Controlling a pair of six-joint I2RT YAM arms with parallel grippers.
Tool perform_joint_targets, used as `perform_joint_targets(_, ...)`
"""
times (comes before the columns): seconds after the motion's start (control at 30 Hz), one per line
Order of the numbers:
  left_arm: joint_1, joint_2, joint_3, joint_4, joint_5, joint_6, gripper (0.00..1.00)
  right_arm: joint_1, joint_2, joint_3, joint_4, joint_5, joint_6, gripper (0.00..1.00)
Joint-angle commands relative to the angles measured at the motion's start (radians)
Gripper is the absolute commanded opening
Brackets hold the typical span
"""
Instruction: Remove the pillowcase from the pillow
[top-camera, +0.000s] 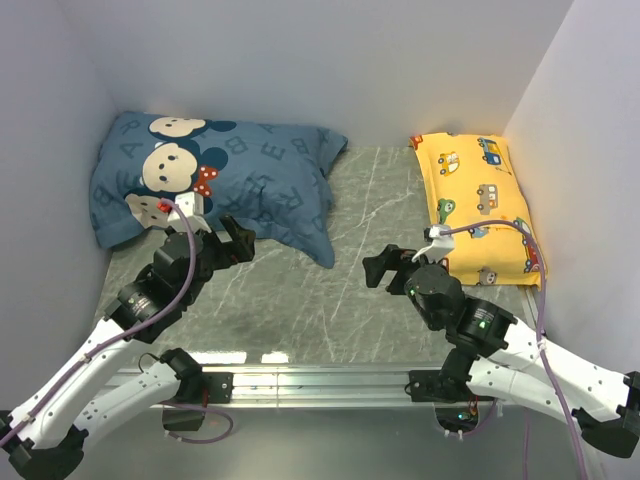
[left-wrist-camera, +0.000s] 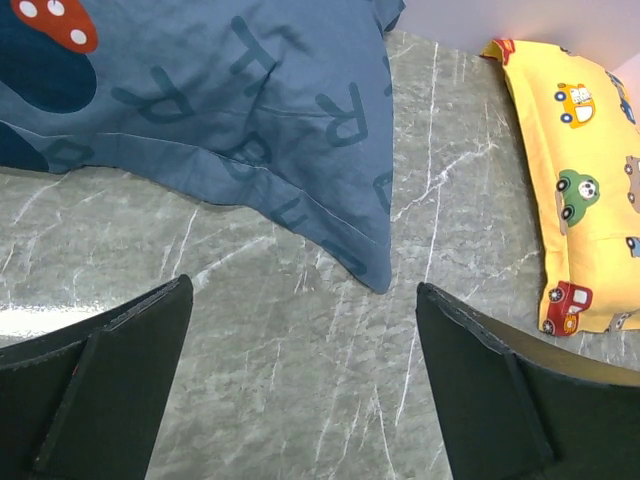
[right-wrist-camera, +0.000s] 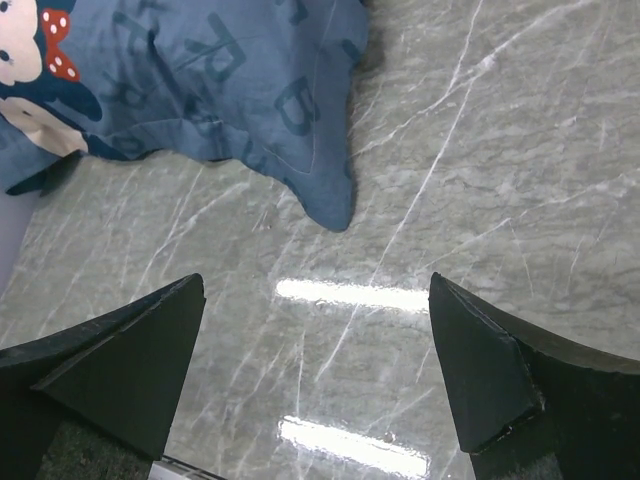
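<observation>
The lettered cloth behind the pillowcase's pointed corner (top-camera: 312, 223) (right-wrist-camera: 302, 125) is below my right gripper, to the left in the top view, so my right gripper needs to move outward and down onto it.
The dusty-blue pillowcase (top-camera: 230, 180), printed with letters and mouse heads with red bows, lies filled at the table's back left. One corner points toward the middle. It also shows in the left wrist view (left-wrist-camera: 230, 100) and the right wrist view (right-wrist-camera: 230, 90). The white pillow is hidden inside it. My left gripper (top-camera: 235, 240) is open and empty just in front of the case's near edge; in its own view (left-wrist-camera: 305, 295) only table shows between the fingers. My right gripper (top-camera: 380, 268) is open and empty over the table's middle, right of the case's corner, and also shows in its own view (right-wrist-camera: 315, 290).
A yellow car-print pillow (top-camera: 480, 205) lies along the right wall and shows in the left wrist view (left-wrist-camera: 580, 180). White walls close in the left, back and right sides. The grey marble table (top-camera: 380, 190) lies bare between the two pillows.
</observation>
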Motion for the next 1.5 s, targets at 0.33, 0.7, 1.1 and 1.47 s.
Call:
perform_joint_targets(0.33, -0.002, 0.069, 0.014, -0.006, -0.084, -0.162, 0.99, -0.115, 0.217, 0.118, 0.179, -0.113, -0.121, 1.00)
perform_joint_targets(0.7, 0.496, 0.269, 0.028, 0.178, 0.133, -0.271, 0.99, -0.386, 0.821, 0.382, 0.446, -0.537, -0.134, 1.00)
perform_joint_targets(1.1, 0.716, 0.581, -0.053, 0.479, 0.149, -0.361, 0.99, -0.314, 1.241, 0.669, 0.444, -0.603, -0.127, 0.99)
perform_joint_targets(1.47, 0.742, 0.762, -0.081, 0.652, 0.179, -0.366, 0.99, -0.338, 1.286, 0.758, 0.336, -0.512, -0.107, 0.09)
